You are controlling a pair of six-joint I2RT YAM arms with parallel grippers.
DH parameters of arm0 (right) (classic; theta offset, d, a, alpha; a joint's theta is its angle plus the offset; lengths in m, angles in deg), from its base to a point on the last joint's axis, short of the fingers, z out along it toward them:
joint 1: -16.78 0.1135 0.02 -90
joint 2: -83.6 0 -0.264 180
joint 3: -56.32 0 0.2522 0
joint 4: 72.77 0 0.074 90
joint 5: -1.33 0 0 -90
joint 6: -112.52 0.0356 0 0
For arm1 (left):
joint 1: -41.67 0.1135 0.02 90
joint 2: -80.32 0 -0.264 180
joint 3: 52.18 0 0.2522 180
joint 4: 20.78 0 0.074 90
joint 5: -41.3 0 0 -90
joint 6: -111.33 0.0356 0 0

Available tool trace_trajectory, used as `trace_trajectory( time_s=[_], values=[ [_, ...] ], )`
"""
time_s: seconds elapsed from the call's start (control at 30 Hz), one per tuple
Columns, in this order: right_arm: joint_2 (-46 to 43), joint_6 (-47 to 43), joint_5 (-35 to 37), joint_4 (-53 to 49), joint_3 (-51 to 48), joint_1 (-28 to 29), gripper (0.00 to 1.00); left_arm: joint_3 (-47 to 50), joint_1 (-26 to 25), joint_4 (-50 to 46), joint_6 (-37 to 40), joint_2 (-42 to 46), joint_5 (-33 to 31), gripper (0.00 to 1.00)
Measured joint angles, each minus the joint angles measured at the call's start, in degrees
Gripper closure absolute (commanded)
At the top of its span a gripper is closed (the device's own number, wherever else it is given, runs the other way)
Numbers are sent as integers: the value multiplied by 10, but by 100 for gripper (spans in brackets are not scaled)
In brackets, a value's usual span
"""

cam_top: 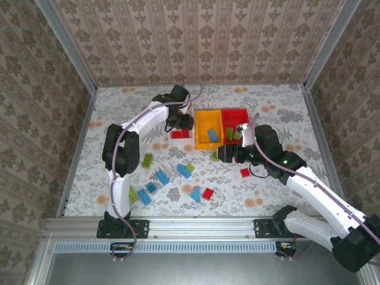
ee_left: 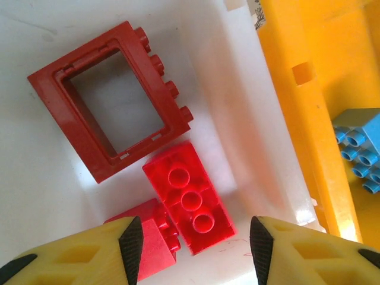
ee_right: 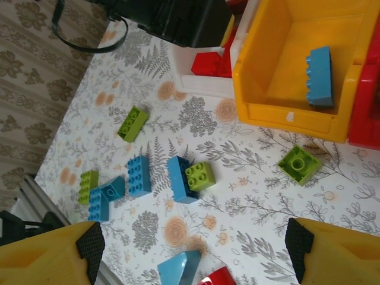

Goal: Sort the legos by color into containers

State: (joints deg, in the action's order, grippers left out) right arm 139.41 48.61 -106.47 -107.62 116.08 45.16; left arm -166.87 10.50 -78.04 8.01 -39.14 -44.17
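Observation:
The square green brick beside the yellow-orange bin gets my right gripper lowered onto it next, since it lies loose while other greens sit in the red bin (cam_top: 236,116).
My left gripper (ee_left: 196,249) hangs open above the white bin (ee_left: 237,89), empty. Below it lie a red square frame (ee_left: 110,101) and two red bricks (ee_left: 190,199), (ee_left: 145,240). From above, that gripper (cam_top: 179,122) is over the white bin (cam_top: 183,141). The yellow-orange bin (cam_top: 208,129) holds a blue brick (ee_right: 319,76). The red bin (cam_top: 236,116) holds green bricks (cam_top: 237,133). My right gripper (cam_top: 222,154) is open and empty above the table, near a green brick (ee_right: 299,164). Beneath it (ee_right: 193,246) lie a blue wedge (ee_right: 181,268) and a red brick (ee_right: 217,277).
Loose bricks are scattered left of the right gripper: a blue brick (ee_right: 178,181) with a green one (ee_right: 200,176) on it, another blue (ee_right: 138,176), greens (ee_right: 132,123), (ee_right: 88,187), and a blue pair (ee_right: 105,199). A red brick (cam_top: 244,173) lies under the right arm.

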Motion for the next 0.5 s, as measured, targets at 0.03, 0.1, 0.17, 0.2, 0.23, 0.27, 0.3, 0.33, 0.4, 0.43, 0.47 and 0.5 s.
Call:
trace_trajectory(
  time_s=[0.03, 0.1, 0.17, 0.2, 0.23, 0.27, 0.3, 0.33, 0.4, 0.43, 0.47, 0.5],
  values=[
    [2, -6, 5, -4, 0, 3, 17, 4, 0, 0, -2, 7, 0, 45],
    [12, -21, 22, -16, 0, 16, 17, 20, 0, 2, -9, 31, 0, 43],
    [32, -35, 46, -34, 4, 30, 17, 43, -1, 6, -19, 64, 0, 42],
    [50, -38, 60, -44, 8, 36, 17, 61, -3, 11, -26, 88, 0, 40],
    [68, -39, 72, -50, 13, 41, 17, 77, -4, 16, -32, 107, 0, 39],
    [94, -39, 88, -60, 21, 48, 17, 97, -7, 21, -39, 133, 0, 38],
    [122, -38, 106, -68, 29, 56, 17, 125, -12, 34, -47, 164, 0, 38],
    [143, -36, 121, -72, 35, 62, 17, 150, -17, 45, -53, 191, 1, 37],
    [190, -24, 152, -80, 49, 79, 17, 214, -33, 74, -70, 258, 2, 35],
    [207, -16, 164, -81, 55, 85, 17, 245, -41, 89, -78, 290, 2, 34],
    [228, -2, 177, -83, 63, 91, 17, 281, -50, 106, -86, 326, 2, 33],
    [247, 14, 187, -83, 71, 96, 17, 315, -60, 123, -95, 360, 3, 31]
  ],
)
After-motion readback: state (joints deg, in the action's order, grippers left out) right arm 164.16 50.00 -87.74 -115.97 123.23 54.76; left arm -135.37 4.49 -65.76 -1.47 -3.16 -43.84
